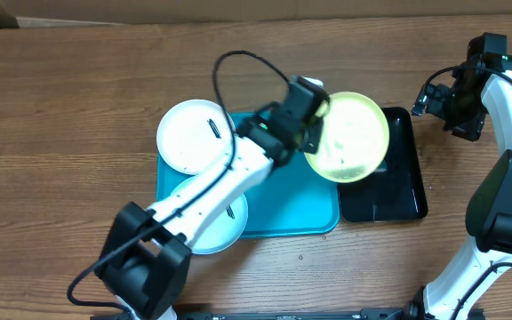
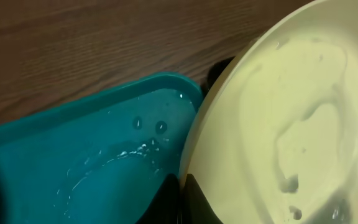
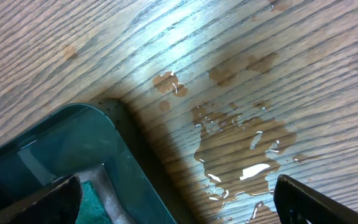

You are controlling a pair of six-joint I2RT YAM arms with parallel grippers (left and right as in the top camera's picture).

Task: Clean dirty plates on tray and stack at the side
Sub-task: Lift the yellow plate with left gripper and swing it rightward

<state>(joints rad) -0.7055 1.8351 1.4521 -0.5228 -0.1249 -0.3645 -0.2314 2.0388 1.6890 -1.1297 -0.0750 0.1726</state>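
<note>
My left gripper swings over the black tray (image 1: 398, 191) next, then past the white plate and down, as clear tabletop lies below, to its left in the overhead view.
My left gripper (image 1: 315, 120) is shut on the left rim of the yellow-green plate (image 1: 352, 135) and holds it tilted over the gap between the turquoise tray (image 1: 292, 209) and the black tray (image 1: 398, 191). In the left wrist view the fingers (image 2: 171, 202) pinch the plate (image 2: 291, 118); small dark spots show on its wet face. The white plate (image 1: 192, 135) lies at the tray's far left corner. The pale blue plate (image 1: 225, 222) lies at its near left, partly under my arm. My right gripper (image 1: 452, 107) hangs open over the table beyond the black tray's far right corner.
The right wrist view shows a water puddle (image 3: 241, 146) on the wooden table, the black tray's corner (image 3: 73, 140) and a green sponge (image 3: 92, 204) inside it. Water beads lie on the turquoise tray floor (image 2: 98, 162).
</note>
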